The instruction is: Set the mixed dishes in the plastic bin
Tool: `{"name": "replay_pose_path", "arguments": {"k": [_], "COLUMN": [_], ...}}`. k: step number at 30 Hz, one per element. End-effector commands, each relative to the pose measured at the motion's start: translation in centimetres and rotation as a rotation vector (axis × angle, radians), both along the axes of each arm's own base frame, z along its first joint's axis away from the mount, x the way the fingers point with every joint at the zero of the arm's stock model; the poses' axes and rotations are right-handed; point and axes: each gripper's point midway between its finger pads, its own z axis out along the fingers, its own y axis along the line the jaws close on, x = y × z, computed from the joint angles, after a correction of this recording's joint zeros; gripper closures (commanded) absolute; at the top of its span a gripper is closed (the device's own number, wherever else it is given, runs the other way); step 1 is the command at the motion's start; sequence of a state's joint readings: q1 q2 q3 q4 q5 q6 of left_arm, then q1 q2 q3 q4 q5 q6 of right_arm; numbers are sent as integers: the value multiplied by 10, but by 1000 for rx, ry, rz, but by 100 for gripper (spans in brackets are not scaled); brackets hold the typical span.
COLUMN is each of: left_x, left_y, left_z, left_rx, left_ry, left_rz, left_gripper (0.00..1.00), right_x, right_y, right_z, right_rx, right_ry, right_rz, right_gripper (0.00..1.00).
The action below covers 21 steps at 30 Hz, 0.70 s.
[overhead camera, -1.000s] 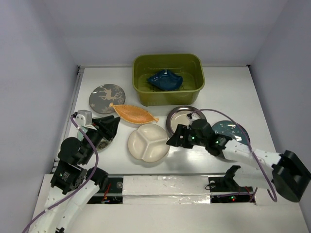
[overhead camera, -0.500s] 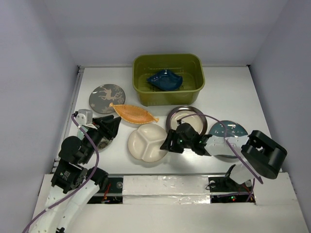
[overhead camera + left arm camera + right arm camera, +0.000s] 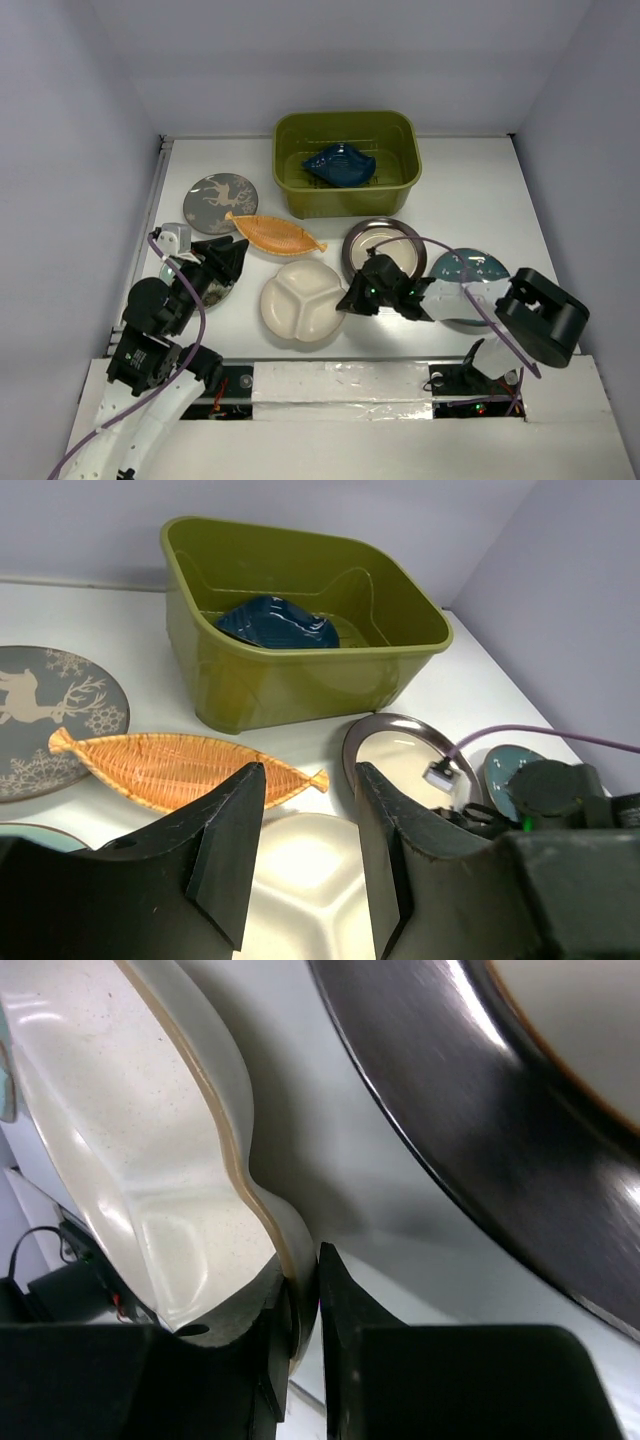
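Note:
My right gripper lifts next, carries the plate outward, then down into the olive plastic bin and releases it, as the bin stands outward of my gripper.
My right gripper (image 3: 350,299) is shut on the right rim of the cream three-compartment plate (image 3: 298,300); in the right wrist view its jaws (image 3: 305,1295) pinch that rim (image 3: 235,1150). The brown-rimmed cream plate (image 3: 398,236) lies just behind it. The olive plastic bin (image 3: 292,192) stands at the back with the dark blue plate (image 3: 340,165) inside. My left gripper (image 3: 236,254) is open and holds nothing, hovering above a greenish plate (image 3: 213,291) that my arm mostly hides. Its fingers (image 3: 230,850) frame the cream plate (image 3: 300,880).
The grey deer plate (image 3: 220,203) lies left of the bin and the orange leaf-shaped plate (image 3: 275,235) in front of the bin's left end. A teal round plate (image 3: 470,268) sits at the right, partly under my right arm. A purple cable (image 3: 440,245) arcs over the brown-rimmed plate.
My right gripper has reached left from the brown-rimmed plate and shut on the cream plate's rim; the plate slid slightly left. The left gripper has barely moved.

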<state>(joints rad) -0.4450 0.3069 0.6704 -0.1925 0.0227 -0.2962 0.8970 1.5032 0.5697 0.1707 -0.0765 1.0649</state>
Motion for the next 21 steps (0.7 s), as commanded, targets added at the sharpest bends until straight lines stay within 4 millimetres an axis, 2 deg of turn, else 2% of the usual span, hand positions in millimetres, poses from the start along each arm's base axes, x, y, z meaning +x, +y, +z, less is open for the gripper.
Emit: {"name": "replay_pose_path", "arguments": {"k": [1,3,4,6,7,8,11,12,16,17,18,21], "left_x": [2,2,2,2,2,2,2,2,1,1,-1,-2], "left_y": [2,2,2,2,5,5,6,6,9,9,10,10], "left_z": [16,16,17,17,18,19,20,21,22,22,24,26], "left_rx": [-11,-11,-14,-14,-17,-16,-20,-21,-25,-28,-34,-40], "left_ry": [-39,-39,-41,-45,-47,-49,-52,-55,-60,-62,-68,-74], "left_rz": [9,9,9,11,23,25,28,28,38,40,41,41], "left_gripper": [62,62,62,62,62,62,62,62,62,62,62,62], "right_x": [-9,-10,-13,-14,-21,-20,-22,-18,20,38,48,82], "right_y": [-14,-16,-17,-15,-19,-16,-10,-5,-9,-16,-14,-26], "right_z": [14,30,50,76,80,109,151,180,247,265,294,331], "right_rx": [-11,4,35,81,71,123,190,238,347,376,428,407], "right_ry": [-50,-84,-115,-174,-160,-212,-290,-345,-511,-561,-628,-747], "right_rz": [20,39,51,86,111,125,170,177,114,72,71,26], "right_gripper": [100,100,100,100,100,100,100,100,100,100,100,100]}}
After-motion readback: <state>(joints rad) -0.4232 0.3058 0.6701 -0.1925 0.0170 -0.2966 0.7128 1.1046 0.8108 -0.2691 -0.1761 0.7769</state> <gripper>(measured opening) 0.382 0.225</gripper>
